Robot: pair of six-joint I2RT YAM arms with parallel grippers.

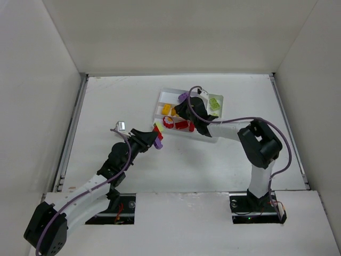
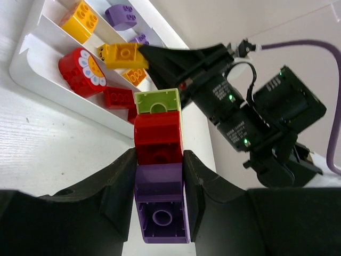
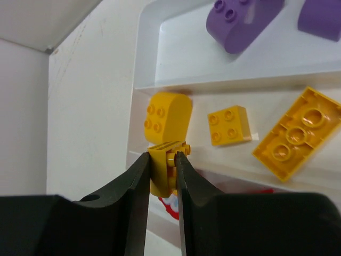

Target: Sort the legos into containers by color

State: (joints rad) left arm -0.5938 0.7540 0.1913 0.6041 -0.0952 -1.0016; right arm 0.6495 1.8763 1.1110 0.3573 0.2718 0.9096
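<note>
I should lower my right gripper into the tray's middle section (image 1: pixel 171 112) (image 3: pixel 199 140) beside the curved yellow brick and let go of the small yellow brick, because only yellow bricks are there.
My left gripper (image 1: pixel 153 137) (image 2: pixel 159 173) is shut on a stack of three bricks: purple (image 2: pixel 160 208) between the jaws, red (image 2: pixel 158 137) above it, lime green (image 2: pixel 157 101) at the end. It hangs just off the white tray's (image 1: pixel 169 92) near left corner. My right gripper (image 1: pixel 178 111) (image 3: pixel 162 160) is shut on a small yellow brick (image 3: pixel 164 162) (image 2: pixel 123 55) over the tray. The tray holds yellow bricks (image 3: pixel 168 117), purple bricks (image 3: pixel 240 18), a round red piece (image 2: pixel 82 69), a red brick (image 2: pixel 118 97) and green bricks (image 1: pixel 214 102).
White walls enclose the table on the left, back and right. The right arm's purple cable (image 1: pixel 234 120) loops over the tray's near right side. The left arm's small silver wrist camera sits left of the left gripper.
</note>
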